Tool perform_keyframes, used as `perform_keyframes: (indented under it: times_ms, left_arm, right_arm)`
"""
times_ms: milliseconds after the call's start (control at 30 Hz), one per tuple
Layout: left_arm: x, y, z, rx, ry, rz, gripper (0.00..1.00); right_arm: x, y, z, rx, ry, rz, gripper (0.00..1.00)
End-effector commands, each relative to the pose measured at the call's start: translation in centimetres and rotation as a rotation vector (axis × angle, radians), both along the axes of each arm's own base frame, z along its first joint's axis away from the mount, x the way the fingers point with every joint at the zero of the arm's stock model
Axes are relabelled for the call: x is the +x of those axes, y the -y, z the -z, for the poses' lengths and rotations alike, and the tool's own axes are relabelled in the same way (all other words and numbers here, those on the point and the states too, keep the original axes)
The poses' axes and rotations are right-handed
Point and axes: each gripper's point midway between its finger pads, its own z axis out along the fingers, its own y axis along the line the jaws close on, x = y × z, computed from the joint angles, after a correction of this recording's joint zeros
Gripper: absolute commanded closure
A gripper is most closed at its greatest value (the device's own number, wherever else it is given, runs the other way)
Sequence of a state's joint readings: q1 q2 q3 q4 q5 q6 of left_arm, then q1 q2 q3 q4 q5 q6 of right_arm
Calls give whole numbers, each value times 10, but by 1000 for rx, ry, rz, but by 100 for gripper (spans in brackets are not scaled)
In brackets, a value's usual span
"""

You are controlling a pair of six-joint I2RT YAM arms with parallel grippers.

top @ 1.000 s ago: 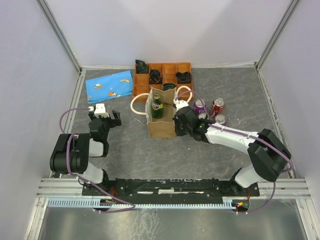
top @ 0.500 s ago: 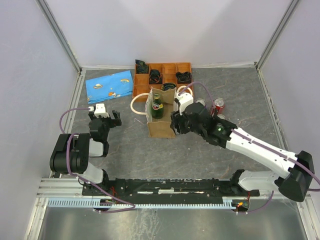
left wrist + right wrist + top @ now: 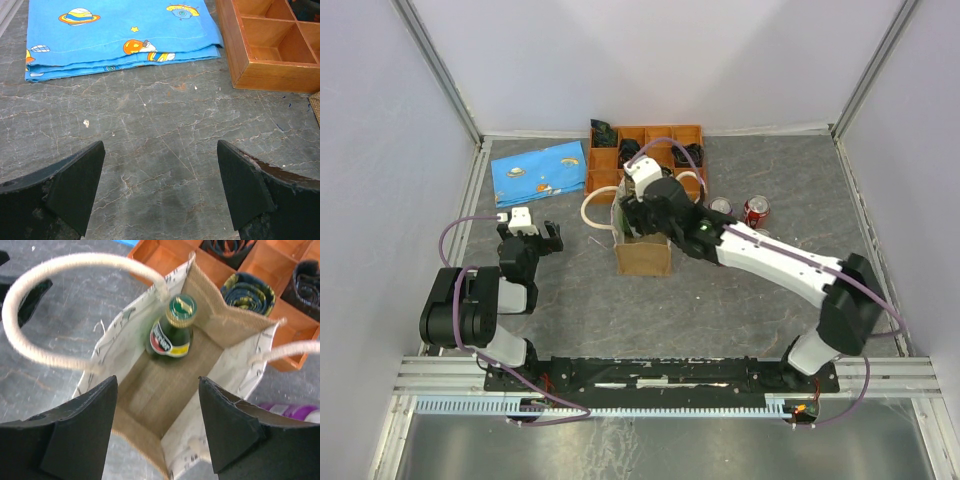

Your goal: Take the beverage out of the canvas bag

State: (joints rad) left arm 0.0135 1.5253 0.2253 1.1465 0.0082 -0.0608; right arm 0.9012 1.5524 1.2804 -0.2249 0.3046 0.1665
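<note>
My right gripper will next move away from my base until it is over the green bottle, and then it will go down to the gold-green cap [image 3: 181, 308].
The canvas bag [image 3: 642, 258] stands upright mid-table, tan with cream loop handles [image 3: 65, 265]. In the right wrist view I look straight down into the bag [image 3: 165, 390]. The beverage, a green glass bottle [image 3: 172, 335] with a gold-green cap and a red and yellow label, stands against its far wall. My right gripper [image 3: 157, 379] hovers open above the bag's mouth, jaws wide, nothing between them. From above, the right gripper [image 3: 645, 200] hides the bottle. My left gripper [image 3: 160, 144] is open over bare table, well left of the bag, also seen as the left gripper [image 3: 530, 230].
An orange-brown compartment tray [image 3: 655, 135] holding dark coiled items sits right behind the bag. A flat blue patterned pouch [image 3: 538, 172] lies at the back left. Soda cans, a red one [image 3: 756, 211] and a silver-topped one [image 3: 720, 206], stand right of the bag.
My right arm swung from the bag's right side up and over its mouth, and its jaws went from shut to open. The left arm has not moved.
</note>
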Motion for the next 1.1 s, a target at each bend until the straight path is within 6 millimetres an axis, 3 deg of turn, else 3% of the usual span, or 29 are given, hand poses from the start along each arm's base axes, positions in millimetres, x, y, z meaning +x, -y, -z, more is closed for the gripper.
perform_keyframes:
  times_ms: [0, 433, 867, 1067]
  left_arm:
    - [5, -2, -14, 42, 50, 0, 1]
    - [5, -2, -14, 41, 49, 1, 1]
    - [5, -2, -14, 41, 49, 0, 1]
    - [5, -2, -14, 41, 49, 0, 1]
  right_arm:
    - [39, -22, -42, 55, 153, 34, 26]
    - [94, -24, -22, 84, 132, 132, 26]
    - [106, -32, 10, 70, 76, 114, 32]
    - [108, -34, 21, 65, 57, 117, 41]
